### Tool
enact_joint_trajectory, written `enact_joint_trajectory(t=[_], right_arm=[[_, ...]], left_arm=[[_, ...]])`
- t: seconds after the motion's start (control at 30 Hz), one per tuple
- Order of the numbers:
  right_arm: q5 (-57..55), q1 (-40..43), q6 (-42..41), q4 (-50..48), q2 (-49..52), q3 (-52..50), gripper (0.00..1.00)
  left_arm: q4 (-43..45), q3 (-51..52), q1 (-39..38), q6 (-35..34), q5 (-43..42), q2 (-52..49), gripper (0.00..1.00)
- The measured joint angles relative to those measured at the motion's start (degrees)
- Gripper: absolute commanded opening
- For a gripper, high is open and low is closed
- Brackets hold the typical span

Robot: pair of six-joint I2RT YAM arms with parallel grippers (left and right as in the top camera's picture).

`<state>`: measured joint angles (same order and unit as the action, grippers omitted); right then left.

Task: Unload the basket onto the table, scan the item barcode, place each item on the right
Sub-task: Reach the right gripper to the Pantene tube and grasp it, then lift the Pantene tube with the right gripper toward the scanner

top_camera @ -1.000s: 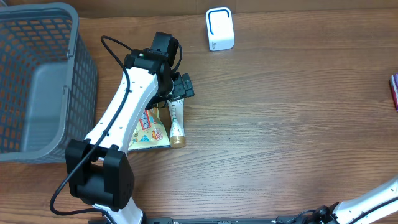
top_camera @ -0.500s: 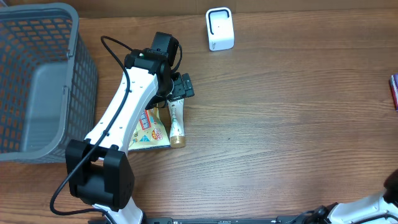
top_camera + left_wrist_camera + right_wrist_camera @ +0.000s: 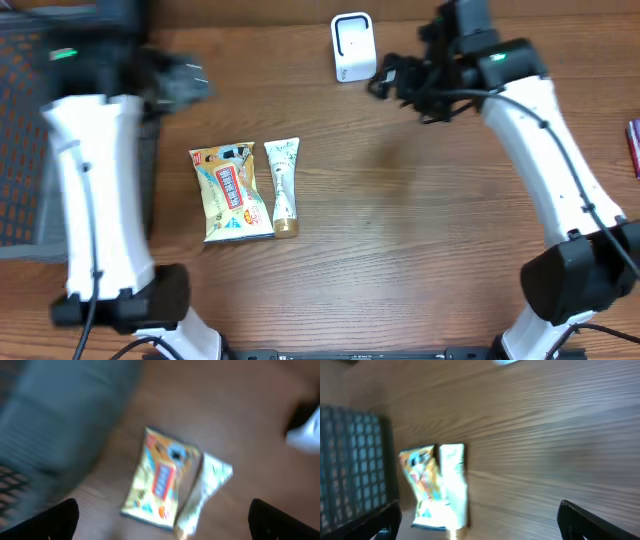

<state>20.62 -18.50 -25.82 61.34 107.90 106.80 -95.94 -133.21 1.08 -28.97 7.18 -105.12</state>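
Next I should move my right gripper back from the scanner, then down onto the white tube [image 3: 283, 185] near its gold cap.
Two items lie side by side on the wooden table: a yellow snack packet [image 3: 230, 192] [image 3: 160, 480] [image 3: 422, 487] and a white tube [image 3: 283, 185] [image 3: 205, 490] [image 3: 454, 485] with a gold cap. The white barcode scanner [image 3: 352, 47] stands at the back of the table. My left gripper [image 3: 185, 80] [image 3: 162, 520] is blurred, up and left of the items by the basket, open and empty. My right gripper [image 3: 392, 80] [image 3: 480, 520] hovers just right of the scanner, open and empty.
A grey mesh basket [image 3: 20, 150] [image 3: 60, 420] [image 3: 350, 460] fills the left side of the table. A dark red object [image 3: 634, 145] pokes in at the right edge. Bare wood lies between the items and the right arm.
The left arm has swung off the items toward the basket, uncovering them. The right arm has come up from the bottom right corner to beside the scanner.
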Motion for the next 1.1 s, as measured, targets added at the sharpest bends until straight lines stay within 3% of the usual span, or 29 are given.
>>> enact_joint_trajectory(t=[0.07, 0.13, 0.17, 0.37, 0.53, 0.63, 0.67, 0.73, 0.77, 0.83, 0.93, 1.1], right_arm=[[-0.76, -7.63, -1.49, -2.27, 2.75, 0.00, 0.84], [-3.67, -14.53, -5.01, -3.19, 7.67, 0.02, 0.76], [-5.09, -18.49, -6.51, -4.44, 11.06, 0.00, 0.70], [-10.43, -28.26, -9.38, -7.48, 16.94, -0.11, 0.62], [-16.61, -29.57, -12.22, -6.80, 17.38, -0.11, 0.58], [-17.33, -31.50, -13.00, -8.83, 23.12, -0.11, 0.58], [-18.08, -32.13, -13.00, -8.68, 25.57, -0.13, 0.53], [-20.06, -32.22, -13.62, -7.72, 25.46, -0.04, 0.31], [-21.14, -32.22, -14.14, -7.21, 25.46, -0.07, 0.28], [-22.91, -32.26, -14.60, -6.78, 25.33, 0.02, 0.23], [-23.26, -32.15, -14.80, -6.27, 25.22, 0.24, 0.05], [-23.98, -29.51, -14.64, 0.46, 25.24, 2.75, 0.04]], left_arm=[[-0.57, -4.96, 11.15, 0.00, -0.31, 1.42, 1.00], [-0.72, -4.94, 15.47, 0.09, -3.45, 1.49, 1.00], [-0.74, -4.94, 16.70, 0.57, -4.59, 1.49, 1.00], [-0.72, -4.94, 17.70, 5.05, -9.86, 1.49, 1.00], [-0.74, -4.94, 17.73, 5.62, -10.93, 1.49, 1.00], [-0.76, -4.94, 17.70, 5.62, -11.23, 1.49, 1.00], [-0.76, -4.94, 17.70, 5.64, -11.30, 1.49, 0.99], [-0.74, -4.94, 17.73, 5.64, -11.30, 1.49, 1.00], [-0.74, -4.94, 17.70, 5.66, -11.61, 1.49, 1.00], [-0.76, -4.94, 17.70, 8.02, -15.32, 1.49, 0.89], [-0.76, -4.94, 17.14, 10.27, -19.26, 1.49, 0.82], [-0.74, -4.15, 13.68, 11.52, -21.18, 1.49, 0.82]])
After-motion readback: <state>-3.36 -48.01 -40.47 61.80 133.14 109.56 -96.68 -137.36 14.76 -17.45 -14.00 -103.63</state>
